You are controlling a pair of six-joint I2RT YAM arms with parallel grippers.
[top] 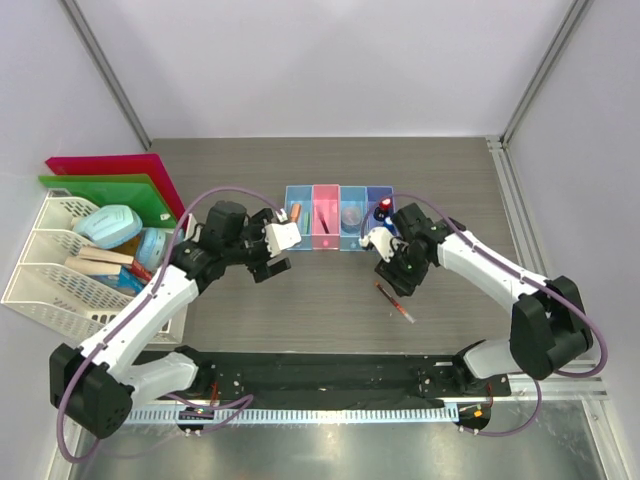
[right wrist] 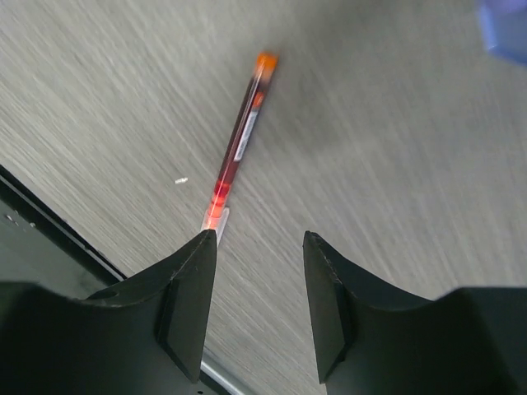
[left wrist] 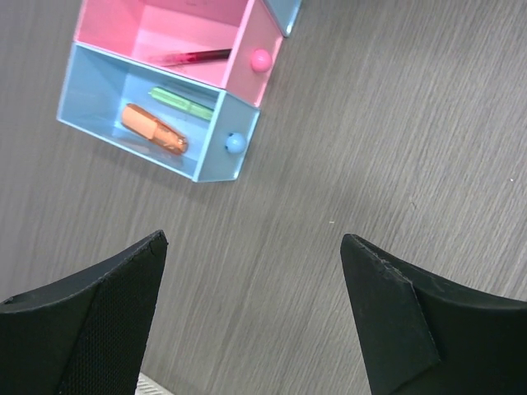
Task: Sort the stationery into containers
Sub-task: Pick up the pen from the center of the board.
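Observation:
The red pen lies loose on the tabletop outside the boxes, so next my right gripper needs to lower and draw back to close on the red pen's near end (top: 407,315) (right wrist: 217,207).
The four joined boxes (top: 340,247) stand at the table's middle back. The left light blue box (left wrist: 90,111) holds an orange marker (left wrist: 154,129) and a green eraser (left wrist: 181,104). The pink box (left wrist: 123,20) holds a red pen (left wrist: 189,57). A clear packet (top: 353,214) lies in the third box. Red-capped and blue-capped bottles (top: 384,208) are at the purple box. Another red pen (right wrist: 239,140) lies on the table (top: 395,302). My right gripper (right wrist: 259,234) is open and empty just above that pen's near end. My left gripper (left wrist: 254,239) is open and empty over bare table in front of the boxes.
White mesh trays (top: 40,270) with pale blue objects (top: 108,225) stand at the far left. Red (top: 110,165) and green (top: 100,190) folders lean behind them. A black rail (top: 330,375) runs along the near edge.

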